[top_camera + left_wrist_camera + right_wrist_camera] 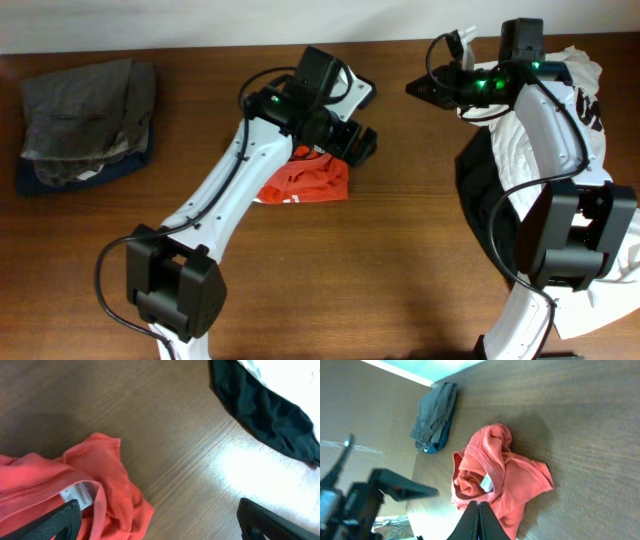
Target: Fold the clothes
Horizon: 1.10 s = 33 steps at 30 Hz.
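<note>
The robot's right gripper will next move across and down over the red shirt and open its shut fingers, since that shirt is below and to the gripper's left in the overhead view.
A crumpled red shirt lies on the wooden table near the middle. It shows in the left wrist view with a white neck label, and in the right wrist view. My left gripper is open over the shirt's right edge. In the left wrist view its fingers are spread wide, one over the red cloth and one over bare wood. My right gripper is shut and empty, held over the table to the right of the shirt and pointing left. Its fingers are pressed together in the right wrist view.
A folded stack of dark grey and blue clothes sits at the table's far left, also in the right wrist view. A pile of white and black clothes lies at the right edge. Its black cloth shows in the left wrist view.
</note>
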{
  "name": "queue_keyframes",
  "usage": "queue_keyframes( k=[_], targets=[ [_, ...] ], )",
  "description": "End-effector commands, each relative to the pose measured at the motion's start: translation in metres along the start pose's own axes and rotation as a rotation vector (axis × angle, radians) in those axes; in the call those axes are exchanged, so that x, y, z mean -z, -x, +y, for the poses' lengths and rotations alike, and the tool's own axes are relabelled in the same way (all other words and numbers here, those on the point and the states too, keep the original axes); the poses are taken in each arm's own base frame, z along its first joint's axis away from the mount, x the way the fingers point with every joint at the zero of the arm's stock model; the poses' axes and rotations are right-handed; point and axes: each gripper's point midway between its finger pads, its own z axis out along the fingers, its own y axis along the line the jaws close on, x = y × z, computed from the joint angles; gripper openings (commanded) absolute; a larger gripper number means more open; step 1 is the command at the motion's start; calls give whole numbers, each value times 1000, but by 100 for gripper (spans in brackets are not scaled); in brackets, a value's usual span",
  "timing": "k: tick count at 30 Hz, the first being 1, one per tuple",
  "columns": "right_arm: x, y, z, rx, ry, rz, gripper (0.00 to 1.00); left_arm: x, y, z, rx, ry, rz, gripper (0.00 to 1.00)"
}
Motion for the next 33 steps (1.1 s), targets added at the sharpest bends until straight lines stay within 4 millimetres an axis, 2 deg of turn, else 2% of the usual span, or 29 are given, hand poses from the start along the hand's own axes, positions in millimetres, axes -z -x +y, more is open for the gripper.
queue_keyframes(
  k=[1, 5, 8, 10, 11, 13, 14, 16, 18, 20, 26, 27, 30, 33],
  targets=[
    [-6, -6, -2, 31, -41, 23, 4, 37, 29, 36, 59, 89, -94, 99],
    [-18, -19, -4, 57, -95, 74, 4, 93, 48, 87, 155, 205, -191, 99],
    [-35, -33, 0, 119, -139, 134, 4, 134, 51, 126, 251, 284, -255, 99],
    [-49, -43, 2, 181, -183, 178, 4, 157, 47, 150, 316, 324, -289, 99],
    [-62, -53, 5, 256, -220, 220, 4, 173, 39, 172, 380, 356, -311, 99],
    [-80, -65, 10, 362, -278, 273, 4, 189, 26, 197, 453, 390, -325, 99],
    [-88, -69, 12, 405, -304, 292, 9, 195, 19, 207, 483, 404, -327, 99],
    [-103, -78, 18, 500, -349, 329, 28, 209, 3, 229, 540, 439, -325, 99],
    [-118, -85, 25, 580, -392, 349, 41, 219, -10, 243, 577, 463, -321, 99],
    [-132, -88, 33, 641, -416, 349, 47, 227, -20, 254, 606, 482, -319, 99],
    [-169, -100, 68, 774, -388, 326, 50, 237, -36, 267, 647, 506, -313, 99],
    [-178, -107, 76, 796, -371, 332, 49, 237, -38, 268, 652, 507, -307, 99],
    [-190, -121, 83, 816, -351, 359, 49, 237, -39, 268, 649, 509, -301, 99],
    [-201, -139, 82, 860, -352, 411, 49, 238, -40, 268, 645, 518, -298, 99]
  ],
)
